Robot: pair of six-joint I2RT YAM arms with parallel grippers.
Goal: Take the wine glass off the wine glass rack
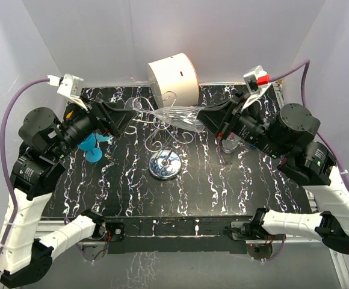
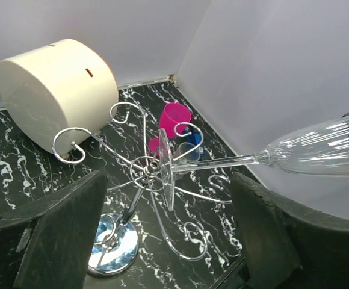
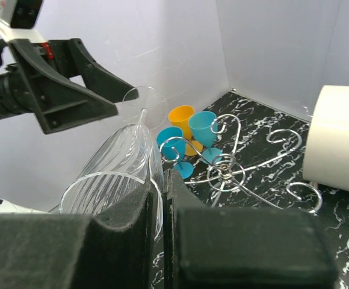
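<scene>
My right gripper is going to move away from the rack [image 1: 165,164] next, turn downward and go down onto the bare tabletop beside the clear tumbler to let go, because the foot of the glass points sideways.
The wine glass [image 1: 176,115] is clear and lies on its side in the air above the wine glass rack [image 1: 165,164], a silver wire stand with scroll arms and a round chrome base. My right gripper [image 1: 206,120] is shut on the rim of the glass bowl [image 3: 114,168]; its jaws [image 3: 160,180] pinch the glass wall. In the left wrist view the glass foot [image 2: 165,174] hangs beside the rack's central ring [image 2: 143,171]; I cannot tell if they touch. My left gripper [image 1: 126,119] is open and empty, its fingers [image 2: 72,235] either side of the glass's foot.
A white cylindrical drum [image 1: 173,77] stands behind the rack. Blue and orange plastic goblets [image 1: 93,147] stand at the left under my left arm. A pink cup [image 2: 173,119] and a small blue object are at the right. White walls enclose the black marbled table [image 1: 180,198].
</scene>
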